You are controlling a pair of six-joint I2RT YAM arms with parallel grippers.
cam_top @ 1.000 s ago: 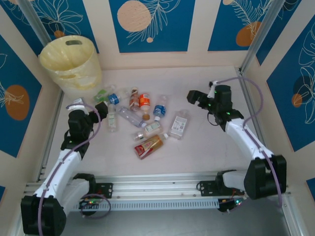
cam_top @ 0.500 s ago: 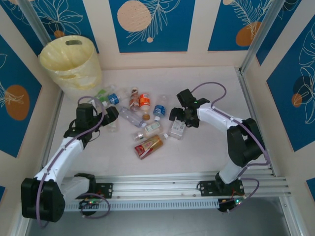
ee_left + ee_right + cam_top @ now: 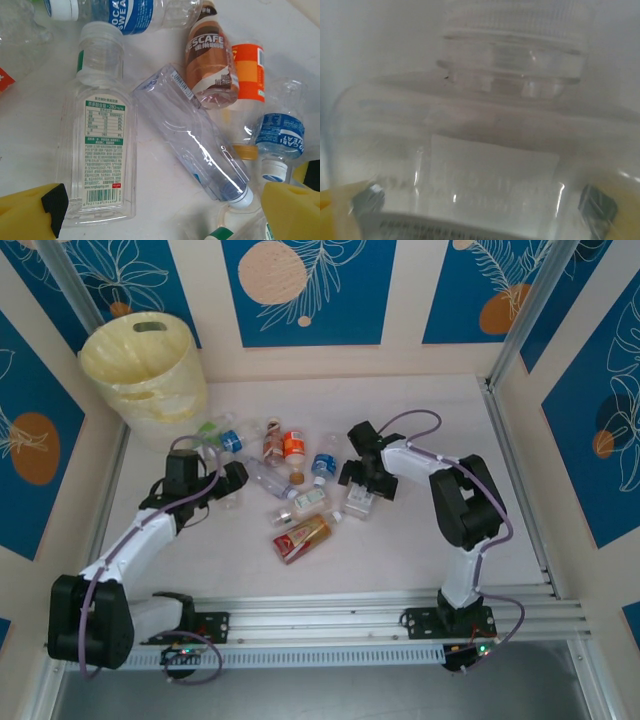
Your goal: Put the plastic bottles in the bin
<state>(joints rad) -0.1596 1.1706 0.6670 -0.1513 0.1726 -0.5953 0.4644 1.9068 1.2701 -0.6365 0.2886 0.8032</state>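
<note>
The flat clear bottle [image 3: 360, 503] lies across the cluster from my left gripper, the one nearer the bin [image 3: 145, 365]. Next, my left gripper swings over to close on it.
Several plastic bottles lie in a cluster mid-table, and the pale yellow bin [image 3: 145, 365] stands at the far left corner. My left gripper [image 3: 232, 483] [image 3: 160, 215] is open and low over the table. Between its yellow fingers [image 3: 30, 212] lie the base of a flat green-labelled bottle [image 3: 102, 150] [image 3: 228, 492] and the capped end of a clear ridged bottle [image 3: 200, 145] [image 3: 265, 478]. My right gripper [image 3: 362, 480] [image 3: 475, 210] is open and straddles a flat clear bottle [image 3: 495, 165] [image 3: 360, 503]. Whether its fingers [image 3: 335, 200] touch that bottle I cannot tell.
A brown Nescafe bottle [image 3: 210, 65], an orange bottle [image 3: 247, 75], a small blue-labelled bottle [image 3: 280, 135] and a blue Pocari bottle [image 3: 125, 12] lie just beyond the left gripper. A red-brown bottle [image 3: 302, 537] and a white-green one [image 3: 305, 502] lie nearer the front. Walls close in the table.
The right arm swung left from the right side and came down over the flat clear bottle. The left gripper moved forward and right, up to the bottles.
</note>
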